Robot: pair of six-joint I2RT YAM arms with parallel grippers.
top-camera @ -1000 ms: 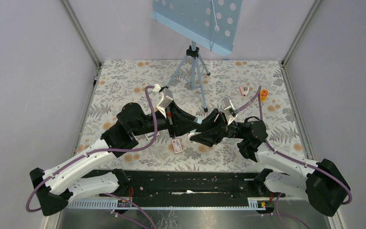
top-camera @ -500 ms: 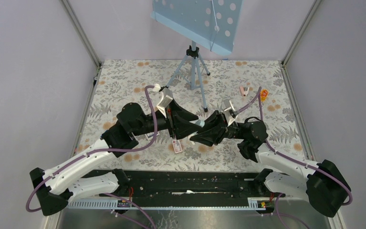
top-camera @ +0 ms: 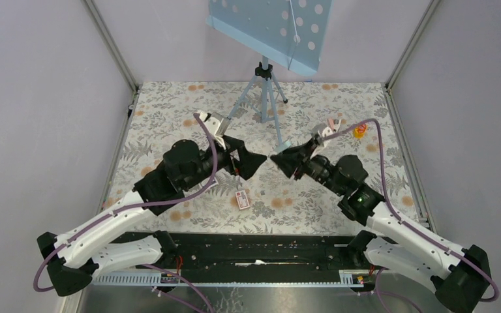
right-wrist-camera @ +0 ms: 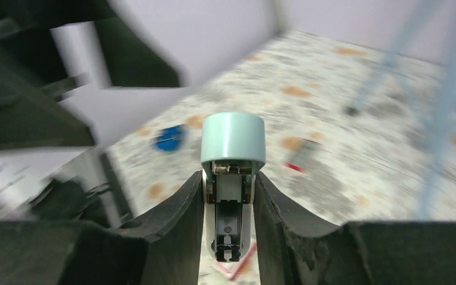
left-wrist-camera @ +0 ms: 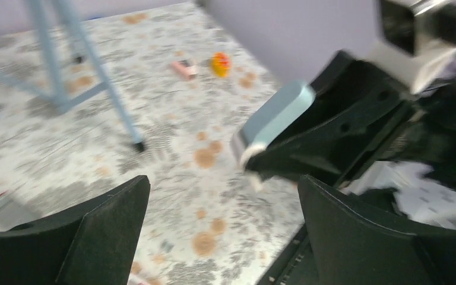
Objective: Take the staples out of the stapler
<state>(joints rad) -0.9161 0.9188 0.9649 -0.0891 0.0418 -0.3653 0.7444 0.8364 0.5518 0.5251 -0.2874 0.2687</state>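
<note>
My right gripper moves away from my left gripper next, turns downward and lowers the stapler beside the tripod's near leg.
The stapler (right-wrist-camera: 233, 136) here is pale mint-green with a white and dark metal inner channel, not pink. My right gripper (right-wrist-camera: 228, 178) is shut on its sides, and its rounded end sticks out past the fingertips. The top view shows the right gripper (top-camera: 279, 158) above mid-table, with the stapler (top-camera: 284, 149) pointing left. My left gripper (top-camera: 258, 160) faces it across a small gap, open and holding nothing. In the left wrist view the left gripper (left-wrist-camera: 223, 181) stands wide open, with the stapler (left-wrist-camera: 273, 116) ahead of it. I cannot make out the staples.
A blue tripod (top-camera: 264, 91) carrying a perforated panel stands at the back centre; one leg (left-wrist-camera: 113, 101) reaches toward the middle. A small red-and-white box (top-camera: 242, 199) lies below the grippers. A small pink object (top-camera: 331, 122) and a yellow-orange round object (top-camera: 360, 130) lie back right.
The two grippers were together at mid-table and have drawn apart. My left gripper has opened wide and pulled back left. The right gripper has swung up and right with the stapler.
</note>
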